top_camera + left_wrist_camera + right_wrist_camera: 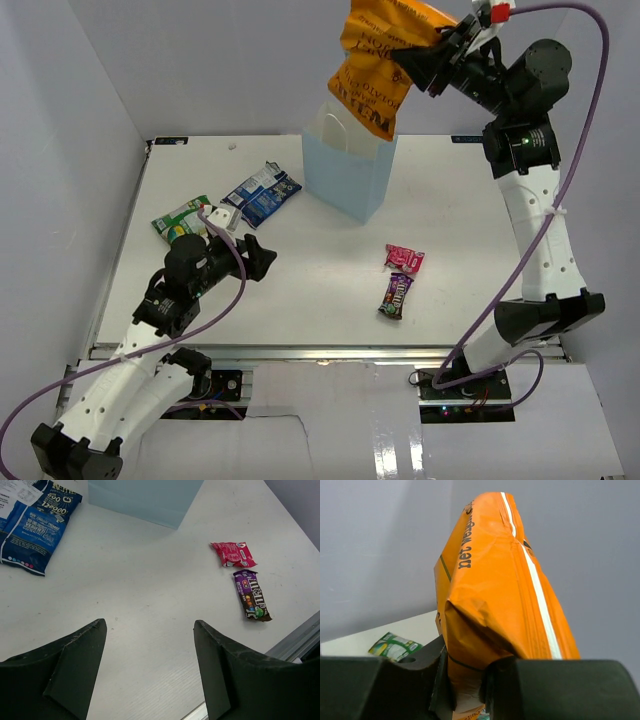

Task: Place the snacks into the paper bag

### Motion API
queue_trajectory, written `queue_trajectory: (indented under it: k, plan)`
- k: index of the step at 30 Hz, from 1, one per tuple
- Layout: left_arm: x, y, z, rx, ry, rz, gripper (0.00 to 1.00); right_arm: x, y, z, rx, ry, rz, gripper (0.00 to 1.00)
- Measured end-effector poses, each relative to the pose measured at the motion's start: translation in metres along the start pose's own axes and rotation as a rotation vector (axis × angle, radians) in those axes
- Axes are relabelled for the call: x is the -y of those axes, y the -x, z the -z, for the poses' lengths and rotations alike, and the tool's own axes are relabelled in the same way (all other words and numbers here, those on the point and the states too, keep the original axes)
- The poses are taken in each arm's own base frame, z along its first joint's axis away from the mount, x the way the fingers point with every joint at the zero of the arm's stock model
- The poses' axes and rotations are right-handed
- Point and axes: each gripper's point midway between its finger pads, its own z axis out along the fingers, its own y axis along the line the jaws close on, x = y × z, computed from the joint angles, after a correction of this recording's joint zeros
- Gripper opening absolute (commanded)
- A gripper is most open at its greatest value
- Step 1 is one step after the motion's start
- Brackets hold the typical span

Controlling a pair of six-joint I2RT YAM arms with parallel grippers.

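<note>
The paper bag's open top (346,134) is below my right gripper and to its left in the top view. Next, my right gripper shifts that way and down to release inside.
My right gripper (420,55) is shut on the large orange chip bag (378,65) and holds it high over the open top of the light blue paper bag (345,180); in the right wrist view the orange bag (495,590) is pinched at its end between the jaws. My left gripper (262,257) is open and empty, low over the table. The blue chip bag (262,193) and a green packet (180,217) lie at the left. The small pink packet (404,259) and dark brown candy pack (396,294) lie right of centre. The green packet is in view at the lower left of the right wrist view.
Grey walls enclose the table on the left, back and right. The table's metal front rail (320,352) runs along the near edge. The left wrist view shows the blue chip bag (35,525), paper bag base (145,500), pink packet (232,553) and candy pack (251,595).
</note>
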Motion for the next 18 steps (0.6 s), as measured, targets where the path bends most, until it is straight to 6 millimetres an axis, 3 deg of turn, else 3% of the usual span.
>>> queue_trajectory:
  k: [4,8,12,18]
  plan:
    - [0.0,0.003,0.001,0.013,0.003,-0.006,0.81,0.033,0.003,-0.006,0.015,-0.071,0.016,0.08]
    - [-0.001,0.002,0.0,0.008,0.007,-0.005,0.81,0.049,-0.019,-0.017,-0.007,-0.081,0.0,0.08]
    - [-0.002,0.001,0.0,0.006,0.01,-0.004,0.81,0.067,-0.061,-0.03,-0.05,-0.081,-0.027,0.08]
    - [-0.003,0.0,-0.001,0.001,0.015,-0.003,0.81,0.089,-0.141,-0.039,-0.157,-0.083,-0.067,0.09]
